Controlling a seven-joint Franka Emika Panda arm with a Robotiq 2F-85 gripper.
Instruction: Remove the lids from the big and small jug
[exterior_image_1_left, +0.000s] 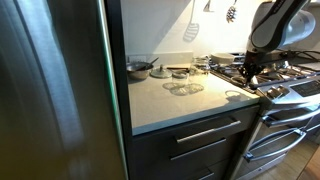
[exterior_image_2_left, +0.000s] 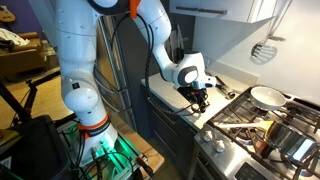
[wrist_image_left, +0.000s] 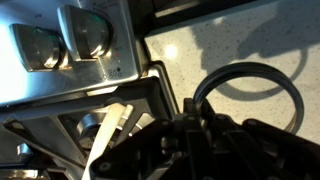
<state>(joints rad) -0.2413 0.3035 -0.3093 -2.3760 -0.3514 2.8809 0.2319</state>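
Note:
My gripper will next lower the dark ring slightly away from the stove.
My gripper (wrist_image_left: 198, 108) hangs at the counter's edge beside the stove, seen in both exterior views (exterior_image_1_left: 247, 78) (exterior_image_2_left: 200, 98). Its fingers are shut on the rim of a round glass lid with a dark ring. The lid is flat, at or just above the pale counter (exterior_image_1_left: 232, 95). Two clear glass jugs (exterior_image_1_left: 180, 72) (exterior_image_1_left: 201, 67) stand at the back of the counter. A clear lid (exterior_image_1_left: 183, 88) lies on the counter beside them. The jugs are hidden by the arm in an exterior view.
A metal pot (exterior_image_1_left: 138, 68) stands at the counter's back. The stove (exterior_image_1_left: 285, 75) with knobs (wrist_image_left: 88, 32) borders the counter; a white pan (exterior_image_2_left: 265, 97) sits on it. A tall fridge (exterior_image_1_left: 55, 90) bounds the counter's other end. A spatula (exterior_image_2_left: 263, 48) hangs on the wall.

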